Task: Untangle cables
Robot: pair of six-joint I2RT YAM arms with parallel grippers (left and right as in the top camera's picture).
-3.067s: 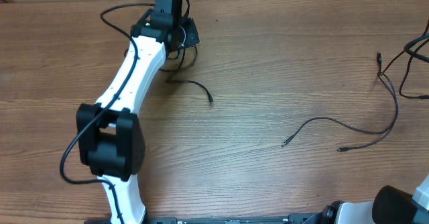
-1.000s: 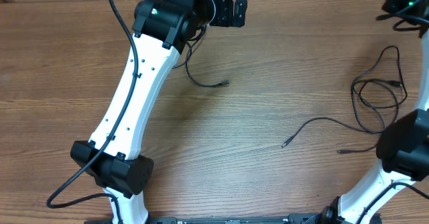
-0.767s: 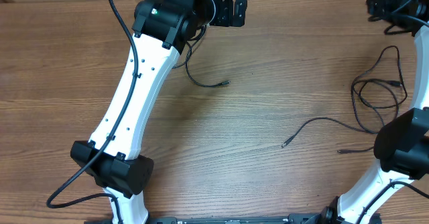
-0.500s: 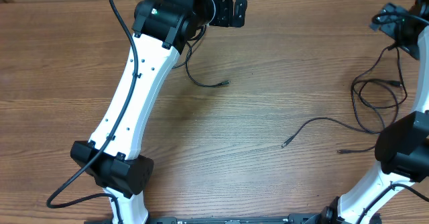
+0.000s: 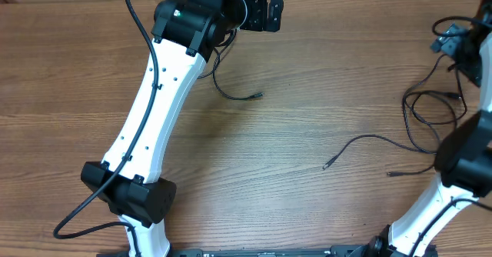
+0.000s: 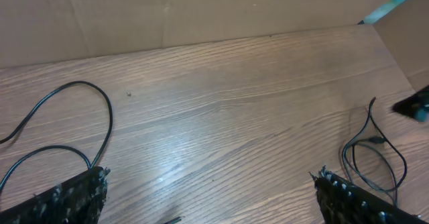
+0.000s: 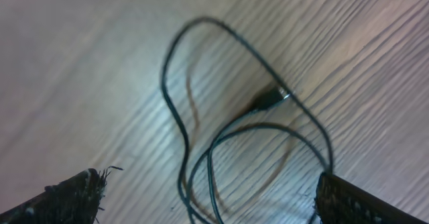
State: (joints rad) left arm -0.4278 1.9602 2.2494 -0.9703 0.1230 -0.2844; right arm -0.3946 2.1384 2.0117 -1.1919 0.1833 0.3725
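Observation:
Next, my right gripper lowers to the left in the overhead view onto the piece of cable by the loop's far bend point(image 5: 432, 71) point(image 7: 166, 86), which lies below it, free of crossings.
The cables are thin black wires in two groups. One short cable point(image 5: 231, 91) lies by my left arm, its plug pointing right. On the right, a bundle of loops point(image 5: 430, 111) lies under my right arm, with two long tails point(image 5: 369, 140) trailing left to small plugs. My left gripper point(image 5: 267, 11) is open at the table's far edge, and in its wrist view point(image 6: 211, 197) only bare wood and a plug's tip lie between the fingers. My right gripper point(image 5: 450, 41) hangs open above the loops point(image 7: 201, 177), clear of them, with a plug point(image 7: 271, 98) just beyond the fingers.
A cardboard wall point(image 6: 201, 9) runs along the table's far edge. A black cable loop point(image 6: 100, 110) lies left of my left gripper. My white left arm point(image 5: 154, 103) crosses the left half of the table. The right arm's base point(image 5: 453, 165) stands at the table's near edge, clear of the tails' ends.
My right gripper has opened and moved down, now over the loops. The left arm and the cables have also moved.

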